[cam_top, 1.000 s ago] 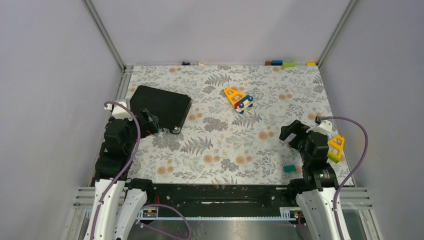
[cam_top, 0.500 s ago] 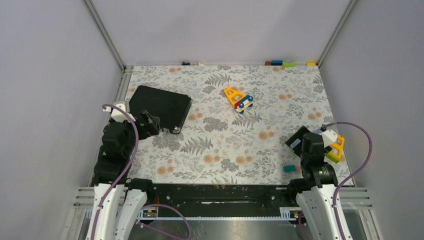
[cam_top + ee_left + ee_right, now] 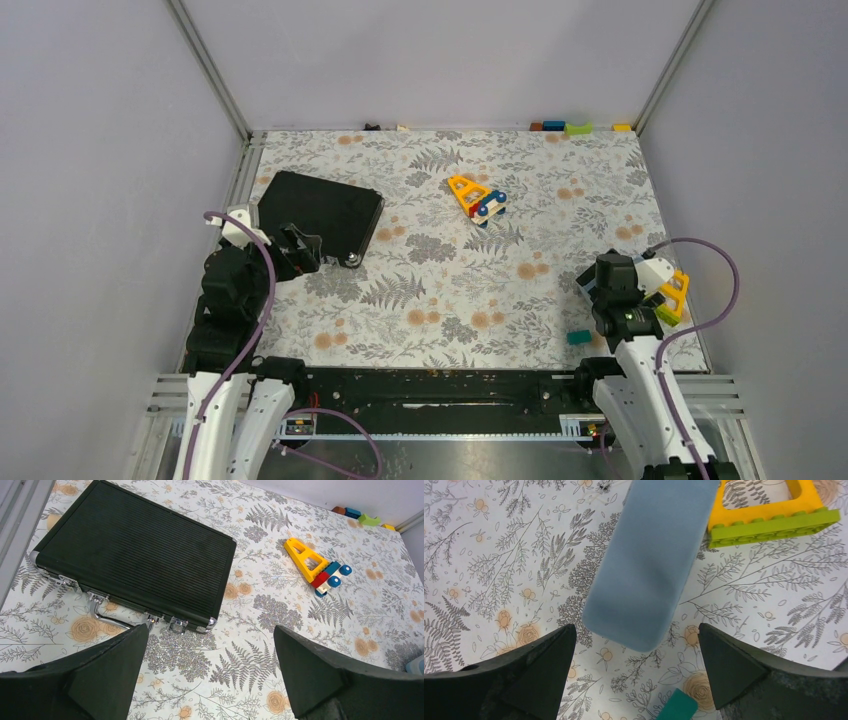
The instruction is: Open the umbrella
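My right gripper moves down and slightly outward onto the near end of the grey-blue sleeve next and closes across it, since that end fits between the open fingers.
The umbrella is out of view in every frame. My left gripper is open above the floral cloth, just in front of the closed black case and its metal handle. Nothing lies between its fingers. My right gripper is open too and points down at the cloth near the right edge. A grey-blue fabric sleeve lies flat just beyond its fingertips, untouched. In the top view the right wrist covers most of that sleeve.
A yellow triangle toy with blue wheels lies mid-table. A yellow and green frame block sits beside the sleeve, and a teal block near the right fingers. Small blocks line the back wall.
The right arm has drawn back toward the near edge and tipped its wrist down over the sleeve. The left arm has shifted slightly back. Both grippers stayed open.
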`<state>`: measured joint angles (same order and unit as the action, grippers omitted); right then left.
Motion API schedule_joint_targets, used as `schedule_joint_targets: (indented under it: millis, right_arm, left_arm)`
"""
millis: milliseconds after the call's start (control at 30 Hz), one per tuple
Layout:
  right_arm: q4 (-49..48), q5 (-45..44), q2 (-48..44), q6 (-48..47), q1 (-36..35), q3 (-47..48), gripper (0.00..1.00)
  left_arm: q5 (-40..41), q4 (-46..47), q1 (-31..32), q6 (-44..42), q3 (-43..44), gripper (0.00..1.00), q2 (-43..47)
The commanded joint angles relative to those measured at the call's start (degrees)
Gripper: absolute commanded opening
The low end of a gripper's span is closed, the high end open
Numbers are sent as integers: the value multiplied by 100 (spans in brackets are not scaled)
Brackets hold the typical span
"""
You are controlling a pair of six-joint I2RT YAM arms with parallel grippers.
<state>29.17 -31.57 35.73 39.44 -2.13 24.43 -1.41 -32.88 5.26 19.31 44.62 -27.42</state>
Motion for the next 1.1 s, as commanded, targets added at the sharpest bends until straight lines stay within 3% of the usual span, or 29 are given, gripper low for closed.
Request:
schedule_joint_targets:
  millis: [0, 600, 800, 933, 1067]
  right_arm:
    - [-736, 142, 427, -16, 106, 57, 100]
    - [-1357, 1020, 2433, 358, 739, 413, 100]
    - [-1489, 1208, 2624, 449, 756, 260, 99]
    - [-1489, 1331, 2379, 321, 749, 201, 91]
    - [-1770, 1719, 1974, -35, 749, 40, 65]
  left_arm:
    - [-245, 293, 17, -17, 56, 99, 34]
    - [-372, 309, 98, -41, 29, 99, 18]
    - [-404, 320, 106, -41, 20, 99, 1]
    - [-453, 321, 107, -41, 13, 99, -9]
    - [-510, 346, 108, -50, -1, 99, -17]
